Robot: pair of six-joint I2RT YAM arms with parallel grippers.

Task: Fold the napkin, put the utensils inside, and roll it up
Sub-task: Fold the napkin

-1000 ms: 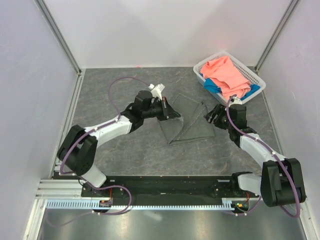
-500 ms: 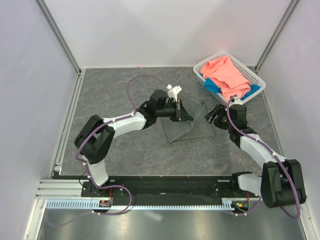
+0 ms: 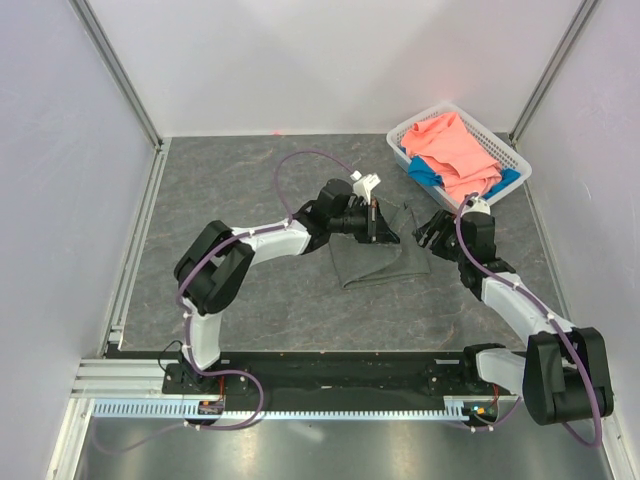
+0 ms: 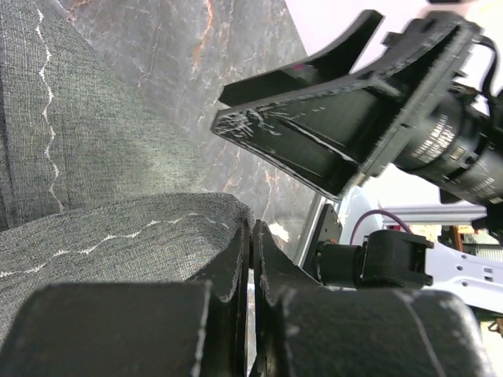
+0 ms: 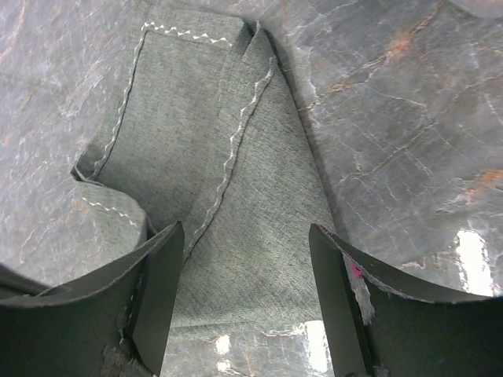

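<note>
My left gripper moves down toward the open gripper next. It then releases the napkin's edge on the napkin's side (image 3: 416,257) (image 4: 182,161), which lies below it, to the right in the top view.
The dark grey napkin (image 3: 385,260) lies partly folded on the table, right of centre. My left gripper (image 3: 386,230) is shut on a lifted edge of it, held over the cloth's upper part. In the left wrist view the cloth (image 4: 110,236) drapes up to the closed fingertips of that gripper (image 4: 251,232). My right gripper (image 3: 428,234) hovers open at the napkin's right corner. The right wrist view shows the napkin (image 5: 236,173) between and beyond the spread fingers of that gripper (image 5: 247,275), which hold nothing. The utensils are out of view.
A white basket (image 3: 508,150) stands at the back right, holding a salmon-pink cloth (image 3: 450,150) and a blue cloth (image 3: 422,172). White walls close the table on three sides. The two grippers are close together; the right one (image 4: 314,141) shows in the upper right of the left wrist view.
The left gripper has carried the napkin's left edge to the right, across the cloth, so the napkin looks narrower. The right arm has barely moved and stays open.
</note>
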